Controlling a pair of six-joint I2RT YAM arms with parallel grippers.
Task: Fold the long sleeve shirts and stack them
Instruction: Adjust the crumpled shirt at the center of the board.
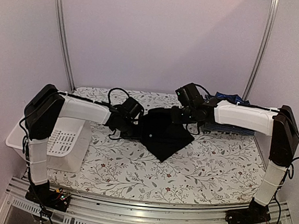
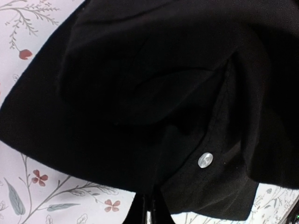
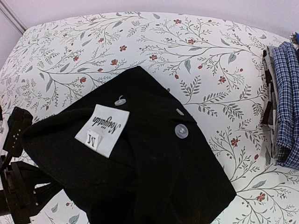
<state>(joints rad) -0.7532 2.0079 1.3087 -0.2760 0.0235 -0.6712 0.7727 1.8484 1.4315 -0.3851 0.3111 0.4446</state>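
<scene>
The shirt's collar goes outward in my right gripper over the open tablecloth beyond the shirt [image 1: 165,100] [image 3: 142,52] next. Then it comes down for release, because the black cloth lies bunched and crooked.
The black long sleeve shirt [image 1: 164,134] lies partly folded in the middle of the table, one corner pointing toward the near edge. My left gripper [image 1: 131,125] is at its left edge. In the left wrist view its fingers [image 2: 148,211] are pressed together, their tips under the black cloth [image 2: 140,93] near a pale button [image 2: 205,160]. My right gripper [image 1: 179,117] is at the shirt's far right part. In the right wrist view the collar with its white size label [image 3: 102,129] rises toward the camera and hides the fingers. The plaid shirt [image 3: 286,102] lies folded at the far right.
A white slotted basket [image 1: 65,142] stands at the table's left edge, beside the left arm. The plaid shirt [image 1: 226,127] lies beneath the right arm near the back right. A floral tablecloth [image 1: 196,174] covers the table, with walls behind and on both sides.
</scene>
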